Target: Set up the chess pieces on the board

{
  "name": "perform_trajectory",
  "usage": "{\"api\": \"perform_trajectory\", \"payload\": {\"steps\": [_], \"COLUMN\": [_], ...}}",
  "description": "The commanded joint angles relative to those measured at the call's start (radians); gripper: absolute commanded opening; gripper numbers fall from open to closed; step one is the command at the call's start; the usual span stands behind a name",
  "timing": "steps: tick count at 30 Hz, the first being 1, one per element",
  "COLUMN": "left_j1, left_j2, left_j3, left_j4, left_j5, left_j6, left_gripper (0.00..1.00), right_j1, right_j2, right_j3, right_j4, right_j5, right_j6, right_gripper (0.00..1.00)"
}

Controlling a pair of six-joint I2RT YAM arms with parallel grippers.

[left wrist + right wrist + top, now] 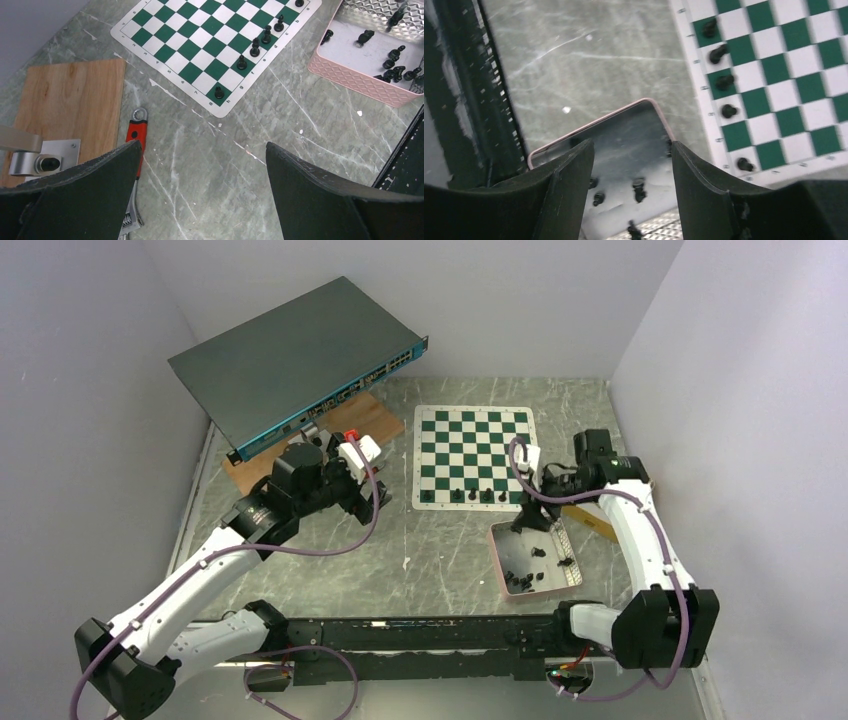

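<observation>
The loose piece near the middle of the pink-rimmed tray is clear of the cluster, so the robot's right gripper should move back and down into the tray onto that piece next.
The board (472, 445) is a green and white chess mat at the back of the table. Several black chess pieces (473, 496) stand along its near row, also seen in the left wrist view (241, 62) and the right wrist view (724, 81). More pieces (540, 553) lie loose in the pink-rimmed tray (497, 565). My right gripper (530, 518) hangs open and empty over the tray's far end (632, 145), with loose pieces (639, 189) below it. My left gripper (372, 498) is open and empty above bare table (202, 147), left of the board (210, 40).
A grey network switch (290, 360) leans at the back left over a wooden board (70, 110). A red-handled wrench (136, 135) and a metal fitting (35, 160) lie by my left gripper. A black rail (420, 635) runs along the near edge. Walls close in both sides.
</observation>
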Motion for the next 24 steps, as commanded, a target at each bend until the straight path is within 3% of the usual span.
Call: {"api": "perform_trajectory", "payload": {"steps": [1,9,13,16,24], "left_j1": [0.004,0.004,0.003,0.003,0.003], "left_j2": [-0.024,-0.046,-0.046,-0.046,-0.042], "left_j3": [0.01,0.005,0.006,0.004,0.004], "left_j4": [0.021,0.024,0.023,0.023,0.025], "left_j5": [0.03,0.029,0.031,0.028,0.033], "left_j6": [-0.007,-0.007,-0.006,-0.004,-0.004], "left_gripper": [1.0,1.0,1.0,1.0,1.0], "right_j1": [-0.005,-0.005,-0.005,-0.006,-0.04], "right_j2": [-0.041,-0.139,-0.121,-0.128,-0.074], "right_j3": [-0.092,-0.239,-0.31,-0.345,-0.381], "right_j4": [-0.164,-0.086,-0.017,0.029,0.051], "right_j5": [-0.095,0.051,0.094,0.098,0.31], "right_j6": [-0.202,-0.318,-0.34,-0.342,-0.4], "right_gripper": [0.61,0.58,0.37,0.3,0.3]}}
